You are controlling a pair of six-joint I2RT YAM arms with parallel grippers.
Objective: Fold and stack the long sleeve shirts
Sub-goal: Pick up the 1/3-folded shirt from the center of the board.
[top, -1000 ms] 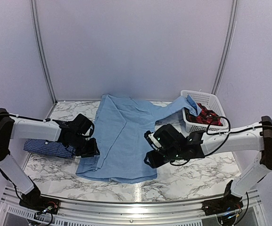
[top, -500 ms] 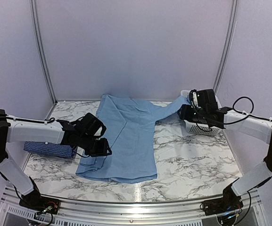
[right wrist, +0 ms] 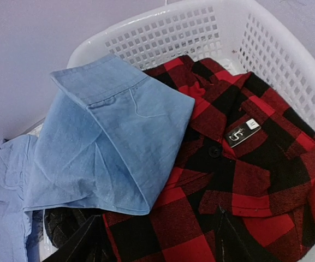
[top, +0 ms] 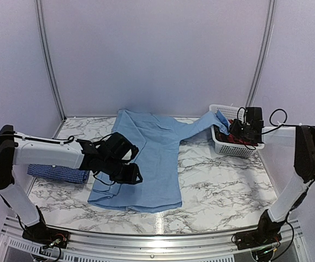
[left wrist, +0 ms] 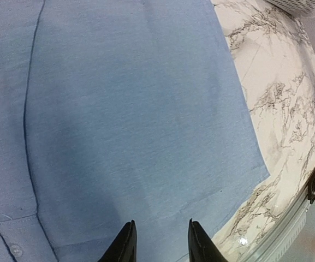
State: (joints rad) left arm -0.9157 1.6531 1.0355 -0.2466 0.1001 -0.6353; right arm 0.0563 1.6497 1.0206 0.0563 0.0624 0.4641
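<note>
The right gripper moves down onto the loose end of the light blue cuff point(top: 224, 125) next, since the sleeve still hangs over the basket's rim onto the plaid garment.
A plain light blue long sleeve shirt point(top: 146, 158) lies spread on the marble table, one sleeve point(top: 203, 123) reaching to the basket. Its cuff point(right wrist: 108, 136) rests inside, on a red plaid garment. A folded dark blue checked shirt point(top: 56, 172) sits at the left. My left gripper point(top: 132, 176) hovers over the light blue shirt's lower left part. In the left wrist view that gripper point(left wrist: 160, 240) is open, with only flat cloth point(left wrist: 135, 109) beneath. My right gripper point(top: 236, 130) is over the basket, open point(right wrist: 157, 240) and holding nothing.
A white perforated basket point(top: 236, 150) stands at the back right with a red-and-black plaid shirt point(right wrist: 244, 180) in it. Bare marble point(top: 223, 191) lies right of the shirt. The table's front edge and metal rail point(left wrist: 310, 218) run close to the shirt's hem.
My right arm swung from the shirt's right edge back to the basket and its jaws widened. My left gripper slid rightward over the light blue shirt.
</note>
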